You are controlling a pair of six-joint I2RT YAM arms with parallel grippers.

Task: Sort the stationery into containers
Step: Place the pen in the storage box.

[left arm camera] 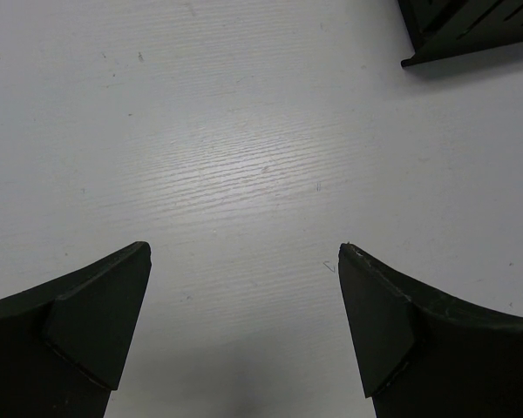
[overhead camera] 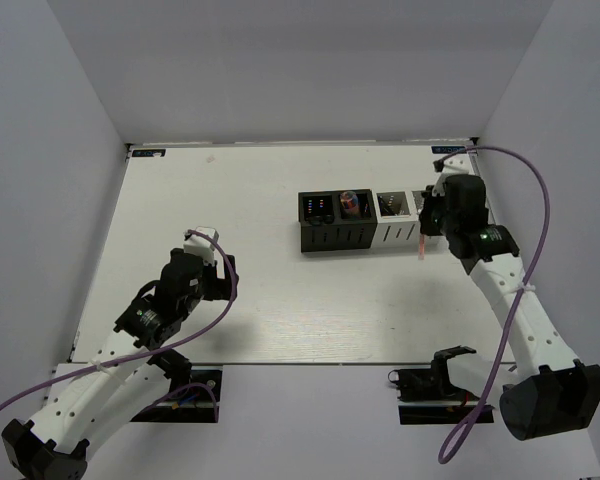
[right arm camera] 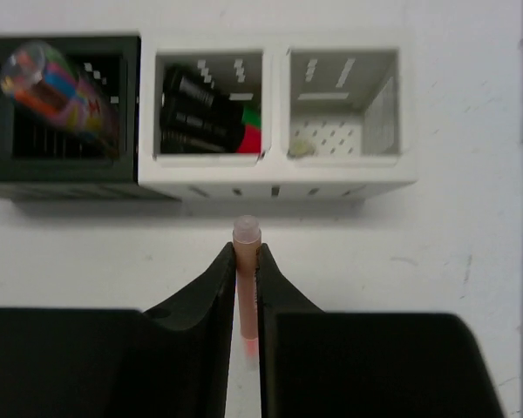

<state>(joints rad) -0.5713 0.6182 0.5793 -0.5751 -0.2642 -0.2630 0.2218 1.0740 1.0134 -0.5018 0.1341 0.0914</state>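
Note:
The white compartment holding the small beige piece (right arm camera: pixel 342 109) has plenty of room. My right gripper needs to carry the thin salmon stick outward over it next and release it where the room is.
My right gripper (right arm camera: pixel 246 255) is shut on the thin salmon stick (right arm camera: pixel 246 287), held upright just in front of the white cups. In the top view the salmon stick (overhead camera: pixel 421 244) hangs below the right gripper (overhead camera: pixel 429 226) at the right end of the row of containers (overhead camera: pixel 365 222). The left white cup (right arm camera: pixel 211 106) holds black highlighters with green and pink caps. The right white cup (right arm camera: pixel 342 104) holds a small beige piece. A black cup (right arm camera: pixel 61 104) holds a clear colourful bottle. My left gripper (left arm camera: pixel 244 261) is open and empty over bare table.
The table's right edge and the right wall lie close to the right arm (overhead camera: pixel 510 290). A corner of the black cups (left arm camera: pixel 471 30) shows at the top right of the left wrist view. The left arm (overhead camera: pixel 170 300) is over the near left of the table.

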